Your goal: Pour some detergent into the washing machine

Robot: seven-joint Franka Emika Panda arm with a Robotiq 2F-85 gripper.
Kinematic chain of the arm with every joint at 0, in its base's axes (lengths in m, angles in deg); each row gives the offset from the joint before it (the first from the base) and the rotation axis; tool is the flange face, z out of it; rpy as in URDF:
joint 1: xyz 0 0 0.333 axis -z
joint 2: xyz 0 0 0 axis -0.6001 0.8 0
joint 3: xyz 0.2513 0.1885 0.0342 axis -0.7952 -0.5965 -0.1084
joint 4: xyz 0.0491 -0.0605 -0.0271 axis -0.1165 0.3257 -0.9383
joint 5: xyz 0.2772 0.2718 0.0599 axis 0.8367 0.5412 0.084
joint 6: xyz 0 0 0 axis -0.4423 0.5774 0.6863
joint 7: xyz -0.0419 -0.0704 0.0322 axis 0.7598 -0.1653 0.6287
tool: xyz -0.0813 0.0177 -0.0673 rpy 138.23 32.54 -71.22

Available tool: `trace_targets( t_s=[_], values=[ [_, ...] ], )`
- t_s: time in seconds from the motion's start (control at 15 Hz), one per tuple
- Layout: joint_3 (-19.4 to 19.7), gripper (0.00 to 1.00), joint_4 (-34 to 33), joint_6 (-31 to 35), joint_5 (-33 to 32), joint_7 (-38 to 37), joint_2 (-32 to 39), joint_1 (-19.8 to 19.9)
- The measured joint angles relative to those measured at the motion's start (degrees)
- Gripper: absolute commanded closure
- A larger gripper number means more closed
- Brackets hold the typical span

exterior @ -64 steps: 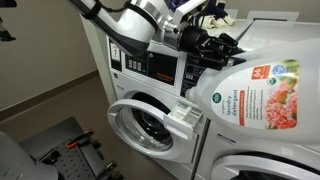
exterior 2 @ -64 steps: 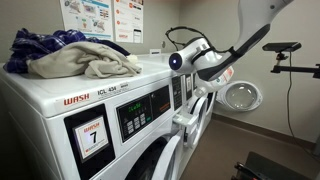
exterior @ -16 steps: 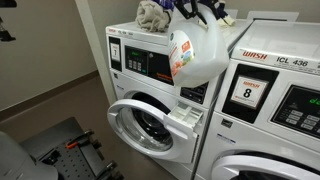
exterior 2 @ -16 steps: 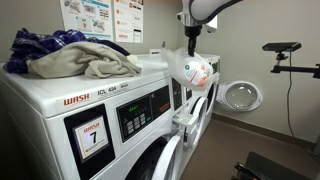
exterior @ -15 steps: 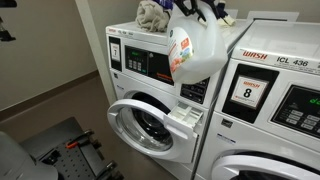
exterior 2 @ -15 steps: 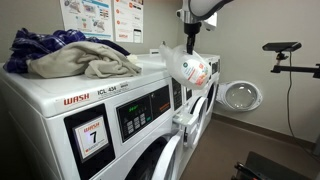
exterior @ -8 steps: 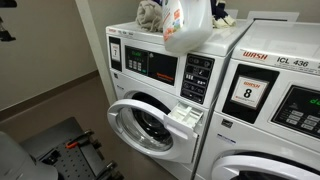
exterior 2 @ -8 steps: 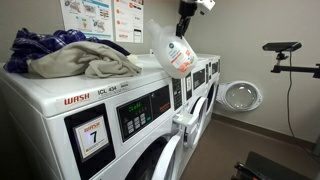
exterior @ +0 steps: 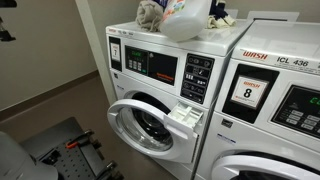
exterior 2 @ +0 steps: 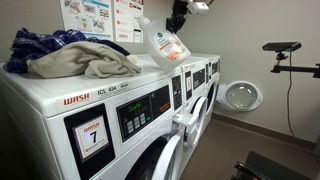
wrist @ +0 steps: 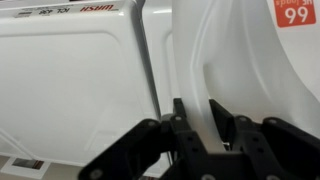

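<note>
My gripper turns the bottle upright next, as it still hangs tilted, and lowers it onto the washer top beside the crumpled cloths to release its handle.
The detergent (exterior: 185, 18) (exterior 2: 165, 42), a large white bottle with a coloured label, hangs tilted above the top of the washing machine (exterior: 150, 90) (exterior 2: 40, 120). My gripper (exterior 2: 180, 15) (wrist: 198, 120) is shut on its handle; in the wrist view both black fingers (wrist: 178, 115) pinch the white plastic. The wrist view shows the bottle's body (wrist: 240, 50) over the white washer tops. The washer's porthole door (exterior: 150, 125) stands open. Its white detergent drawer (exterior: 185, 113) (exterior 2: 186, 122) is pulled out, well below the bottle.
A neighbouring washer with a white "8" sticker (exterior: 270, 90) stands beside. Crumpled cloths (exterior: 150, 12) (exterior 2: 70, 50) lie on the washer top near the bottle. A black cart (exterior: 65, 150) sits on the floor. Another open round door (exterior 2: 240, 96) and a stand (exterior 2: 285, 48) are farther off.
The bottle has risen from in front of the control panel to above the washer top and moved back over it, still held by my gripper.
</note>
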Motion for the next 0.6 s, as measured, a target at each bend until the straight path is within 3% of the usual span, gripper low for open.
trace_targets(
  t_s=[0.33, 0.6],
  values=[
    [-0.27, 0.93, -6.51, 3.62, 4.02, -6.05, 6.09, 0.66],
    [-1.01, 0.93, -10.01, 12.1, 4.45, -12.35, 9.99, -0.45]
  ],
)
